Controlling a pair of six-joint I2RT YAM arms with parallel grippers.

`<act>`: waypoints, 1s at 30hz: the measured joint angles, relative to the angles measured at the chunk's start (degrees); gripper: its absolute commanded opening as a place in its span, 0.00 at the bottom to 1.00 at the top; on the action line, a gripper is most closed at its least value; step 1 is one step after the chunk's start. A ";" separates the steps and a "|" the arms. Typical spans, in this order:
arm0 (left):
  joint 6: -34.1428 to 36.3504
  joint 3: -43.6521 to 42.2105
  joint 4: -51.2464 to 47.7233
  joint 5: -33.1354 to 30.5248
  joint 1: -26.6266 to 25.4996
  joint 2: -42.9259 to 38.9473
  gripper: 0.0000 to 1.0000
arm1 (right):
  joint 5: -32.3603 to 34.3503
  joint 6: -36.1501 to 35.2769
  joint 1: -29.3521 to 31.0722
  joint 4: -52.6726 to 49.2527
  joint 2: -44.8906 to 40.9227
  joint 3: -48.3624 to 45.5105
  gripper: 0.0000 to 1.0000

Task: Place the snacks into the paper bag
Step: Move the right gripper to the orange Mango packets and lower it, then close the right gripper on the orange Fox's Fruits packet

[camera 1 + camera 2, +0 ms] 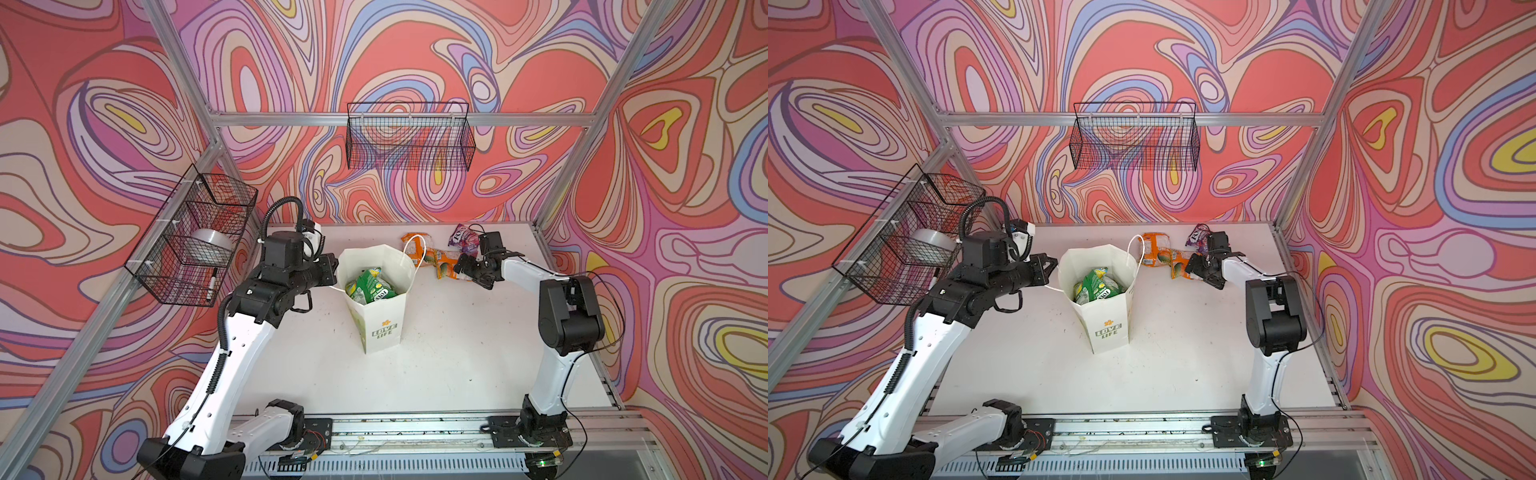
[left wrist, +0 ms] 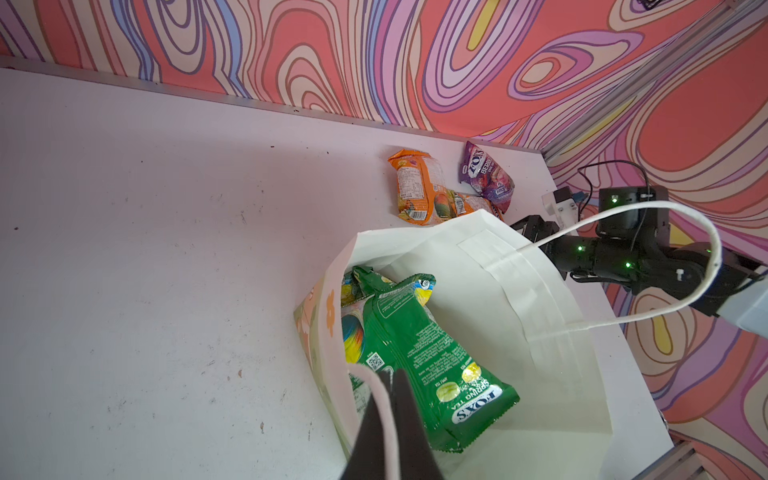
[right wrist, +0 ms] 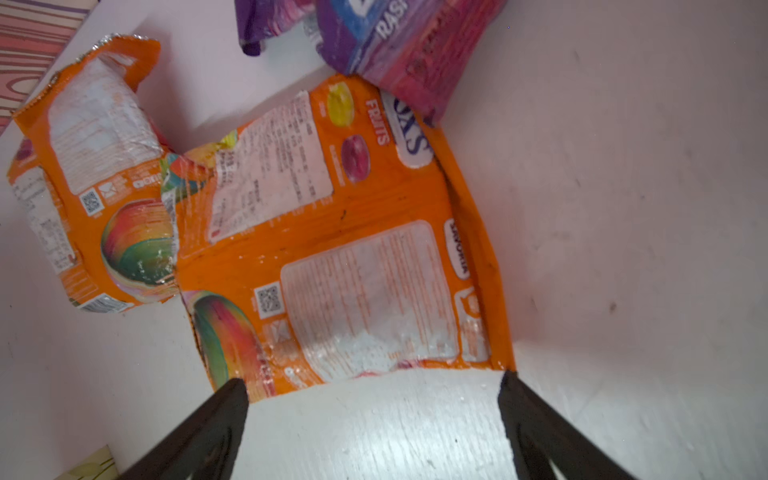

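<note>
Next, my right gripper will move outward and down onto the bigger orange pouch's near white label [image 1: 459,275] [image 3: 372,300], since that label lies below and outward of its open fingers.
The white paper bag [image 1: 380,328] [image 1: 1108,328] stands open mid-table, holding green snacks [image 1: 368,284] [image 2: 415,353]. My left gripper [image 2: 390,374] [image 1: 332,274] is shut on the bag's near cord handle at the rim. Behind the bag lie two orange pouches [image 1: 442,264] [image 3: 332,249] [image 3: 91,178] and a purple one [image 1: 463,237] [image 3: 415,41]. My right gripper [image 3: 374,380] [image 1: 465,266] hangs open just over the near edge of the bigger orange pouch, with nothing between its fingers.
A black wire basket [image 1: 409,137] hangs on the back wall. Another [image 1: 191,237] on the left wall holds a tape roll and a marker. The bag's far handle [image 2: 665,216] loops up toward the right arm. The arms' rail [image 1: 415,432] runs along the front edge.
</note>
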 measured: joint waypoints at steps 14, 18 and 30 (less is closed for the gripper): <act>0.02 0.00 0.02 -0.26 0.09 -0.02 0.00 | 2.69 -3.78 -0.02 -5.53 9.73 12.09 0.99; 0.02 -0.02 0.02 -0.28 0.46 -0.13 0.00 | 2.91 -3.85 0.00 -6.10 10.25 12.68 0.97; 0.00 -0.09 -0.17 0.15 0.59 -0.57 0.00 | 2.14 -2.36 0.02 -2.12 9.75 9.25 0.56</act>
